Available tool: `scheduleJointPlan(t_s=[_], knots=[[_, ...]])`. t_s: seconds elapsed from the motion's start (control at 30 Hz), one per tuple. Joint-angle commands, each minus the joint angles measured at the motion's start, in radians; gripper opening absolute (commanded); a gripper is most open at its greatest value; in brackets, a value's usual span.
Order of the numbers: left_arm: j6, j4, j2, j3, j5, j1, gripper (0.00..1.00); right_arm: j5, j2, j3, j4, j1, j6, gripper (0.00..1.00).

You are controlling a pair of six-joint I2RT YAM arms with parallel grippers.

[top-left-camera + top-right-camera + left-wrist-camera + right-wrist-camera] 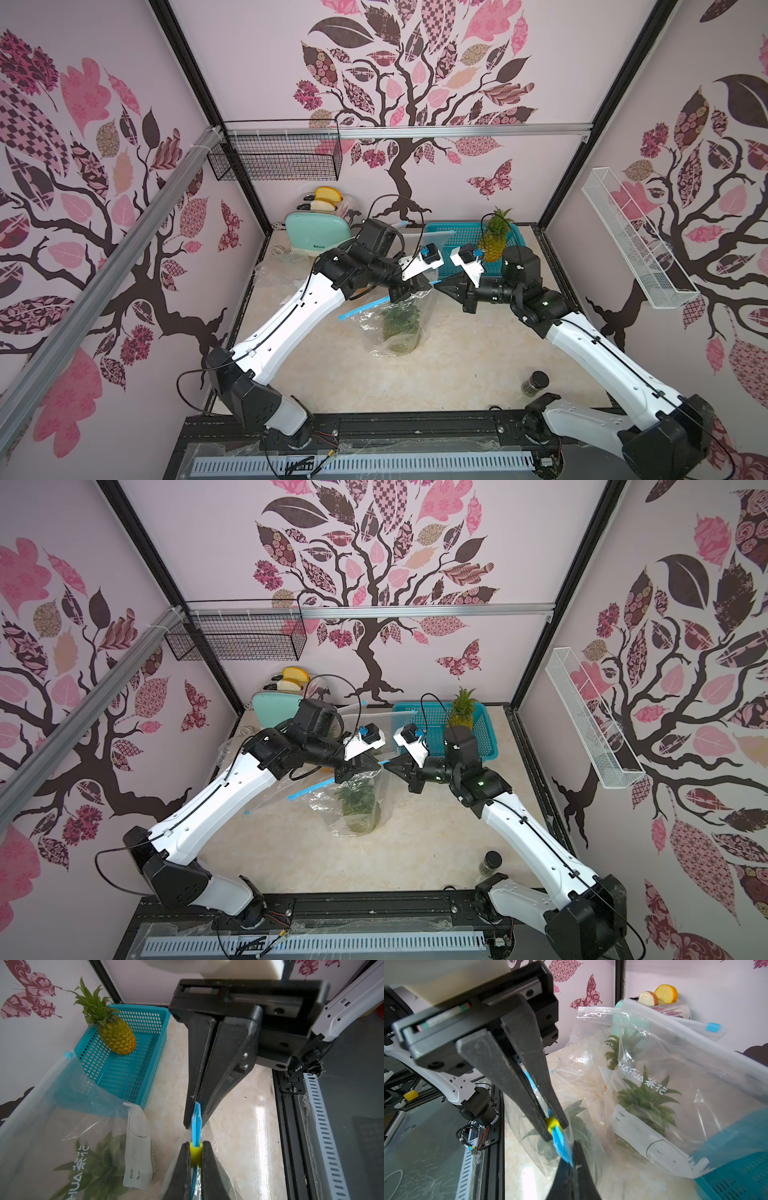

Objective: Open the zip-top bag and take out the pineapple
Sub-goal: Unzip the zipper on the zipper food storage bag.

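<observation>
The slider is still beside the right gripper, so the left gripper will next pull it back to the blue zip's loose end point(344, 316) and let it go.
The clear zip-top bag point(399, 332) point(361, 808) stands mid-table. The pineapple is inside it, and its green crown point(401, 320) point(97, 1167) shows through the plastic. My left gripper point(409, 291) point(353, 771) point(196, 1144) is shut on the yellow slider point(196, 1153) point(551, 1123) at the bag's top. The blue zip strip point(197, 1122) point(560, 1145) runs on from the slider. My right gripper point(434, 284) point(386, 764) point(574, 1146) is shut on its end, tip to tip with the left gripper.
A second pineapple point(494, 239) point(116, 1036) stands in a teal basket point(440, 227) point(145, 1009) at the back. Other clear bags point(591, 1022) lie behind. A mint toaster point(318, 237) holds bread back left. A small jar point(536, 382) stands front right.
</observation>
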Motion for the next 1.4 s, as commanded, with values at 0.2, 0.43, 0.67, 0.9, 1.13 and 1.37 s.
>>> scheduleJointPlan(t_s=[0.2,0.43,0.67,0.9,1.13,1.37], knots=[[-0.018,-0.186,-0.067,-0.054,-0.168,0.020,0.00,0.024,-0.050,-0.005,0.134,-0.061,0.048,0.00],[-0.028,-0.205,-0.094,-0.041,-0.224,0.022,0.00,0.032,-0.065,-0.014,0.137,-0.081,0.056,0.00],[-0.082,-0.265,-0.157,-0.045,-0.290,0.022,0.00,0.035,-0.078,-0.026,0.158,-0.120,0.085,0.00],[-0.173,-0.315,-0.265,-0.119,-0.354,0.022,0.00,0.064,-0.056,-0.019,0.175,-0.140,0.107,0.00],[-0.264,-0.393,-0.358,-0.183,-0.427,0.022,0.00,0.063,-0.038,-0.029,0.179,-0.206,0.112,0.00],[-0.345,-0.436,-0.462,-0.226,-0.454,0.022,0.00,0.039,-0.005,-0.018,0.197,-0.273,0.128,0.00]])
